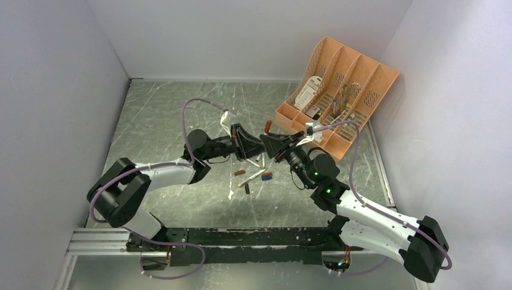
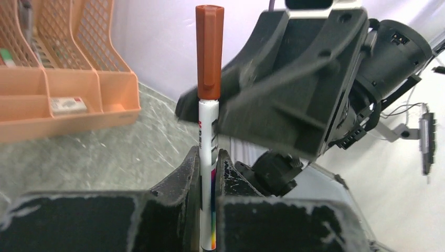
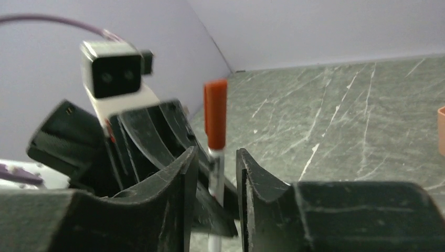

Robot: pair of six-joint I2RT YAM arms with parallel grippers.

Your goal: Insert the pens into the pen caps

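Note:
My left gripper carries the capped pen down to the bare tabletop further outward and to the left in the top view next, then releases the pen there.
My left gripper (image 2: 209, 155) is shut on a white pen (image 2: 208, 131) and holds it upright above the table. A red-brown cap (image 2: 210, 52) sits on the pen's top end. My right gripper (image 3: 216, 157) is open, its fingers on either side of the same pen (image 3: 216, 176) just below the cap (image 3: 215, 113), with gaps on both sides. In the top view the two grippers (image 1: 247, 145) (image 1: 272, 144) meet nose to nose at mid-table, the cap (image 1: 268, 126) sticking out between them. More pens (image 1: 254, 176) and loose caps (image 1: 266, 176) lie on the table below them.
An orange slotted organizer tray (image 1: 338, 103) stands at the back right, close behind my right arm; it also shows in the left wrist view (image 2: 68, 105). Grey walls close the table in on the left, back and right. A dark cap (image 1: 248, 188) lies near the loose pens.

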